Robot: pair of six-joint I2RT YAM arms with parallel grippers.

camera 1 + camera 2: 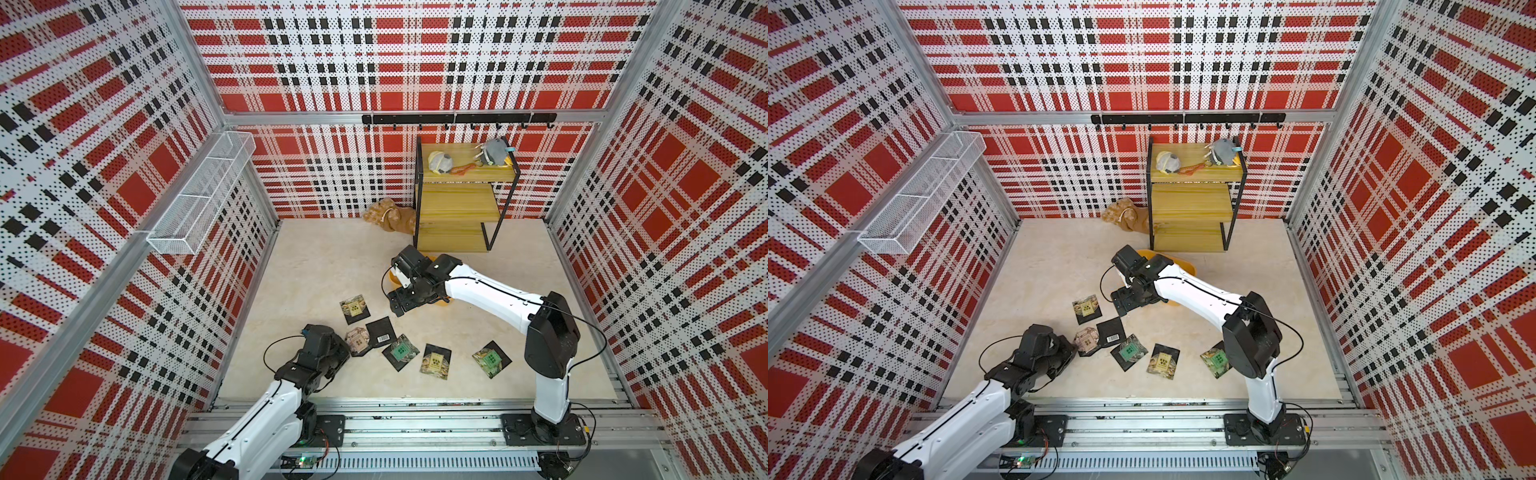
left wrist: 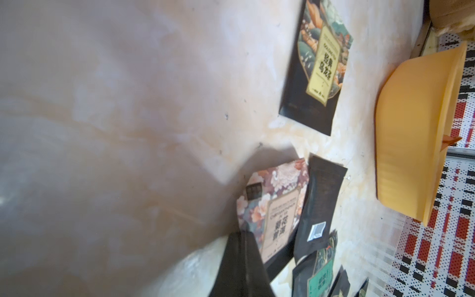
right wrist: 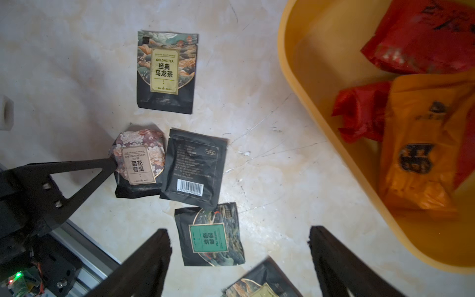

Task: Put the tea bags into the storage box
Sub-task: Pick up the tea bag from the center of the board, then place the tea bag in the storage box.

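My left gripper will next lift outward over the storage box's end by the plush toy and release the floral tea bag, because the side of the yellow storage box rises from the floor.
Several black tea bags lie on the pale floor: an oolong one (image 1: 354, 308), a face-down one with a barcode (image 1: 382, 330), a green-label one (image 3: 208, 237) and two more (image 1: 436, 360) (image 1: 491, 358). My left gripper (image 2: 244, 234) is shut on the edge of a floral tea bag (image 3: 140, 159), which is crumpled and tilted up. The yellow storage box (image 3: 295, 102) holds red sachets (image 3: 421, 38) and an orange one (image 3: 421, 154); in both top views my right arm covers most of it. Beside the box, my right gripper (image 3: 240, 235) hangs open above the green-label bag.
A wooden stepped shelf (image 1: 457, 208) with small toys stands at the back, just behind the box. A brown plush toy (image 1: 388, 216) lies left of it. A white wire basket (image 1: 199, 195) hangs on the left wall. A black hook rail (image 1: 457, 118) runs along the back wall.
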